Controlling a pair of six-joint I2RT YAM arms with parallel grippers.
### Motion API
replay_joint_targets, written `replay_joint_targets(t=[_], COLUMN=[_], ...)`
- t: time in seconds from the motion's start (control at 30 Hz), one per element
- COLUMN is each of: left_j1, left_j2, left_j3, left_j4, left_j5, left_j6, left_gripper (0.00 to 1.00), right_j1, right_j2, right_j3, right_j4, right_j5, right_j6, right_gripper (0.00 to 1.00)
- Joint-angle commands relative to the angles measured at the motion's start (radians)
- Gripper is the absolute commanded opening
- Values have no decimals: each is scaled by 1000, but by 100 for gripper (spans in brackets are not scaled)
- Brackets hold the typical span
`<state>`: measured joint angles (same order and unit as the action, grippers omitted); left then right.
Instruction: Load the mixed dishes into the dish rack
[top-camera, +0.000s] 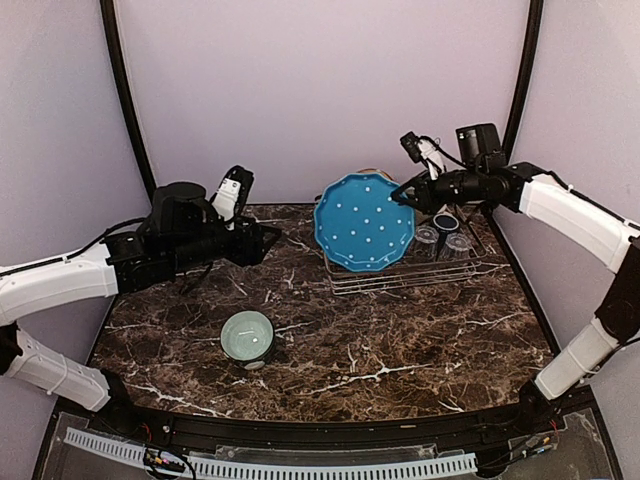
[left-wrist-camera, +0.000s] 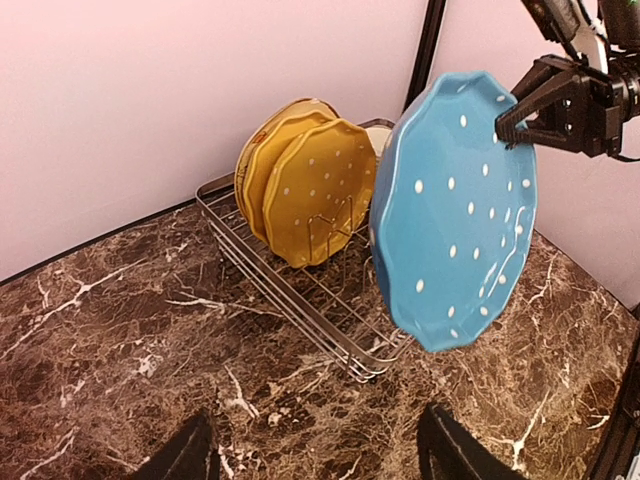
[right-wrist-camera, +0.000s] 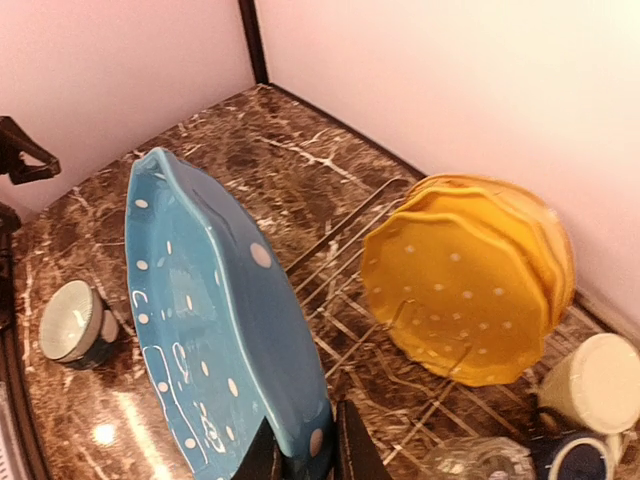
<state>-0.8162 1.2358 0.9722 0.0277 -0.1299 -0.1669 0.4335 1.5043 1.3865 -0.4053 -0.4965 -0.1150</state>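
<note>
The right gripper moves outward, then down to release the blue dotted plate (top-camera: 362, 222) next. The free slot before the yellow plates lies outward and below my gripper.
My right gripper (top-camera: 409, 194) is shut on the rim of the blue dotted plate (top-camera: 362, 222) and holds it upright over the left end of the silver wire dish rack (top-camera: 420, 268). In the right wrist view my fingers (right-wrist-camera: 352, 450) pinch the plate's edge (right-wrist-camera: 210, 310). Yellow dotted plates (right-wrist-camera: 470, 290) stand in the rack behind it. A cream mug (right-wrist-camera: 595, 385), a navy mug (right-wrist-camera: 570, 455) and a clear glass tumbler (right-wrist-camera: 480, 458) sit at the rack's right end. The mint-green bowl (top-camera: 247, 335) stands on the table. My left gripper (top-camera: 270, 238) is open and empty, left of the rack.
The dark marble table (top-camera: 400, 350) is closed in by pale walls with black poles at the back corners (top-camera: 125, 90). In the left wrist view the rack's near corner (left-wrist-camera: 385, 360) lies just ahead of my left fingers (left-wrist-camera: 190, 455).
</note>
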Motion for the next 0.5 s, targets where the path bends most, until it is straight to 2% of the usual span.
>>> replay_joint_targets(t=[0.0, 0.2, 0.33, 0.47], left_j1=[5, 5, 5, 5], left_j2=[-22, -16, -9, 1], left_j3=[-28, -33, -36, -36], left_j4=[-23, -23, -23, -22], left_j5=[-52, -61, -65, -63], left_j6=[15, 21, 23, 19], left_gripper=[67, 67, 67, 67], right_j1=[-7, -12, -27, -46], right_j2=[4, 45, 82, 141], right_j3=[121, 132, 132, 191], right_j4=[130, 287, 385, 401], right_j5=[165, 278, 293, 278], right_j6=[-126, -309, -406, -446], right_gripper=[0, 0, 0, 0])
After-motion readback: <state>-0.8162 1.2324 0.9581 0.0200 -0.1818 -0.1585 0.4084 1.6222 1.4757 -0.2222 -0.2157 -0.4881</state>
